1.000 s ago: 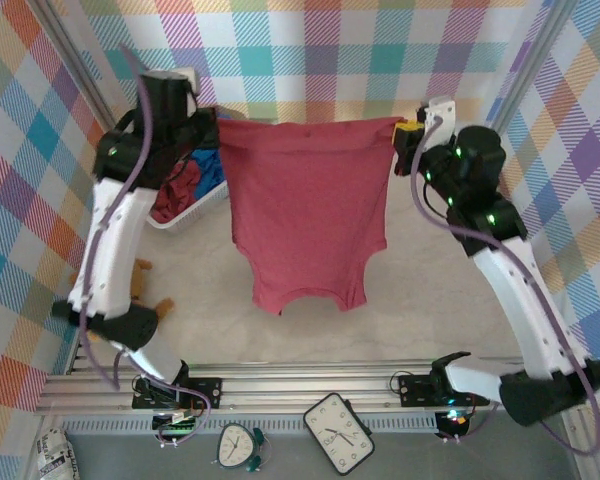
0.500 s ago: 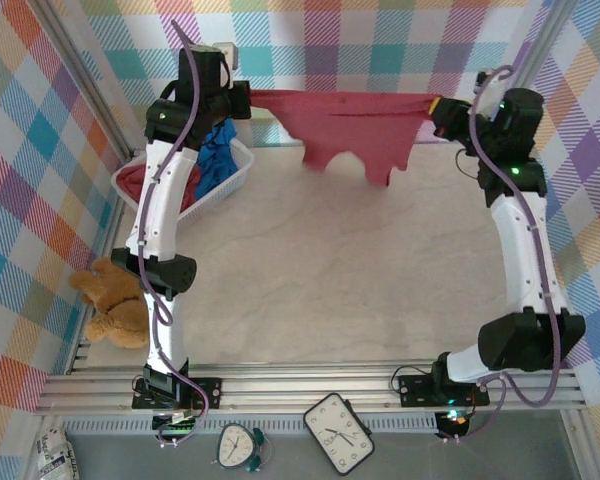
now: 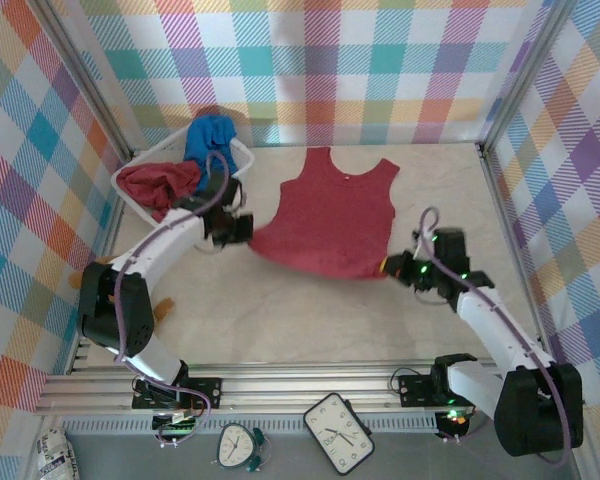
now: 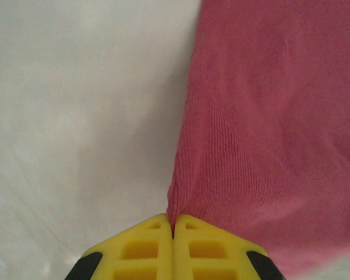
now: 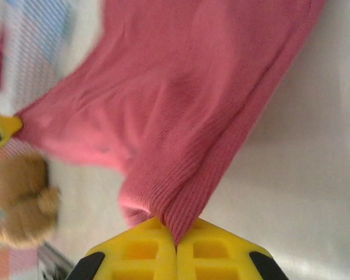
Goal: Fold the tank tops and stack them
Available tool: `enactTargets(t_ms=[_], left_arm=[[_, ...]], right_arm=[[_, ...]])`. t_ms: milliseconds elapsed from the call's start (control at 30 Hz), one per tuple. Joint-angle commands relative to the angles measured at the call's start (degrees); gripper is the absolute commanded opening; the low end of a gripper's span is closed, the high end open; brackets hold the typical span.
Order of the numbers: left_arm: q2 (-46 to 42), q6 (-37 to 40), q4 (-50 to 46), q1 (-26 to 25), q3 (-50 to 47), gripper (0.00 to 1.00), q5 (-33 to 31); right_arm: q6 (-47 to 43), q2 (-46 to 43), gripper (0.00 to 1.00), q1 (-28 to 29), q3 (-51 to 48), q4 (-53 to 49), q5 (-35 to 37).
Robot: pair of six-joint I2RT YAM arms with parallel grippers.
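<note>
My right gripper should move back and lower the near hem corner onto the table, and then release it next.
A dark red tank top [image 3: 328, 215] lies spread flat on the table, straps toward the back wall, hem toward me. My left gripper [image 3: 242, 228] is shut on its near left hem corner, and in the left wrist view the ribbed red cloth [image 4: 262, 116] runs into the closed yellow fingertips [image 4: 146, 248]. My right gripper [image 3: 387, 267] is shut on the near right hem corner; the red tank top [image 5: 186, 105] bunches between its yellow fingertips [image 5: 213, 251]. A second dark red tank top [image 3: 156, 182] and a bright blue one [image 3: 210, 138] sit in the basket.
The white mesh basket [image 3: 242, 160] stands at the back left beside the left arm. A brown teddy bear [image 5: 20, 198] lies at the table's left edge, partly behind the left arm. Clocks [image 3: 337, 432] rest below the front rail.
Both arms swung down from high at the back to low near the table's middle, laying the hanging red tank top flat. Both grippers have stayed shut on its hem corners.
</note>
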Motion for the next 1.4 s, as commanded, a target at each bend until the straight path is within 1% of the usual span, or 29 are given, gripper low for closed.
enactTargets(t_ms=[0,133,233,333,400,500,600,667,733,800,867,933,1000,1100,1167,1267,1367], left_arm=[[-5.76,-6.74,7.00,-0.55,-7.66,0.00,0.33],[-7.83,-8.59,5.40,-0.68,-13.50,0.00,-2.38],[-9.28,-9.72,5.03,-1.03,-17.00,0.00,-3.60],[-10.25,-9.77,3.68,-1.12,-18.77,0.00,-5.61],[-10.61,-9.60,2.42,-1.12,-18.78,0.00,-6.91],[-10.99,-9.13,0.15,-1.12,-18.36,0.00,-9.54],[-11.75,-8.46,-1.96,-1.12,-17.59,0.01,-12.02],[-11.73,-7.73,-3.48,-1.03,-16.68,0.04,-13.66],[-11.49,-7.20,-4.92,-1.03,-15.63,0.12,-14.23],[-11.48,-7.14,-6.27,-1.03,-14.90,0.19,-14.46],[-12.08,-7.92,-6.71,-1.20,-14.40,0.30,-13.02],[-13.27,-9.53,-6.69,-2.80,-13.73,0.37,-10.87],[-14.10,-11.52,-7.32,-5.34,-12.83,0.41,-10.23],[-15.09,-15.63,-3.50,-9.51,-14.22,0.43,-7.01],[-14.04,-17.19,-1.89,-11.16,-15.24,0.43,-6.77],[-11.77,-17.93,0.95,-11.36,-17.82,0.41,-7.17],[-7.75,-16.68,2.81,-11.12,-18.68,0.40,-8.66]], right_arm=[[3.74,-3.89,0.05,3.71,-3.30,0.46,0.70],[4.28,-3.82,0.06,7.31,-7.08,-1.31,0.61],[4.50,-3.59,0.08,8.74,-9.14,-1.87,0.14],[4.99,-3.86,0.11,10.55,-10.11,-2.47,0.25],[4.37,-3.93,0.13,10.59,-9.61,-3.90,0.51],[4.23,-4.29,0.21,10.62,-9.09,-6.51,0.00],[4.10,-7.61,0.27,10.70,-8.08,-11.43,1.72],[4.42,-10.85,0.29,10.74,-7.61,-14.25,3.11],[3.34,-12.63,0.30,10.74,-6.34,-14.37,4.99],[1.52,-11.79,0.31,10.76,-4.91,-11.01,5.35],[1.83,-10.29,0.32,10.90,-4.61,-3.68,4.25],[2.22,-6.71,0.33,12.04,-3.34,3.88,3.33],[-0.09,-0.25,0.37,14.32,-0.14,5.50,1.95],[-2.31,9.58,0.40,17.01,2.70,7.66,1.58],[-3.01,13.77,0.41,17.16,2.97,10.69,2.29],[-5.11,19.63,0.42,17.25,4.62,12.89,2.94],[-5.98,24.54,0.43,17.51,5.98,13.30,2.90]])
